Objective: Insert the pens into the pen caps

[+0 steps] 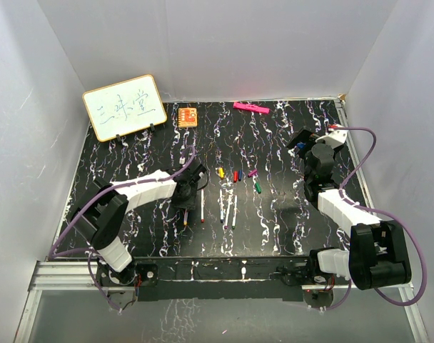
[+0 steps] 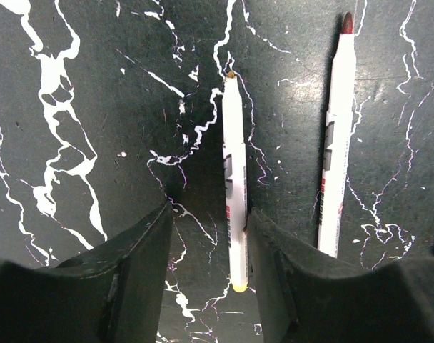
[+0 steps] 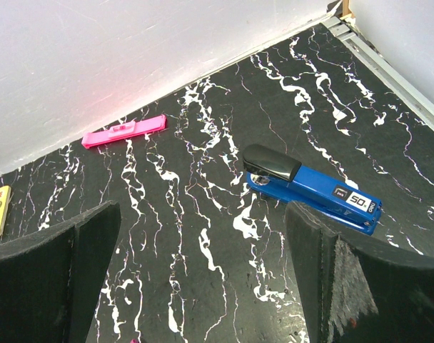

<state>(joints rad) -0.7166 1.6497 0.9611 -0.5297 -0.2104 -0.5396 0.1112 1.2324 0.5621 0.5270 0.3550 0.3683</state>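
Note:
The yellow cap matches the straddled pen and lies below my right gripper and to its left in the top view, so I should swing that gripper over the yellow cap [image 1: 220,172] and go down.
Five white pens lie side by side on the black marbled table [image 1: 131,171]. My left gripper [image 1: 185,206] is low over the leftmost, yellow pen [image 2: 235,186]. Its jaws [image 2: 210,214] are open and straddle this pen, which lies against the right finger [image 2: 274,257]. The red pen [image 2: 335,143] lies just outside that finger. The blue pen [image 1: 221,206], purple pen [image 1: 228,212] and green pen [image 1: 235,211] lie further right. The yellow cap [image 1: 220,172], red cap [image 1: 235,176], blue cap [image 1: 243,174], purple cap [image 1: 252,172] and green cap [image 1: 258,187] lie behind the pens. My right gripper [image 1: 303,143] is open and empty [image 3: 203,214], raised at the back right.
A blue stapler [image 3: 310,187] lies below the right gripper. A pink clip [image 1: 250,108] and an orange notebook [image 1: 188,116] lie near the back wall. A small whiteboard [image 1: 124,107] stands at the back left. White walls enclose the table.

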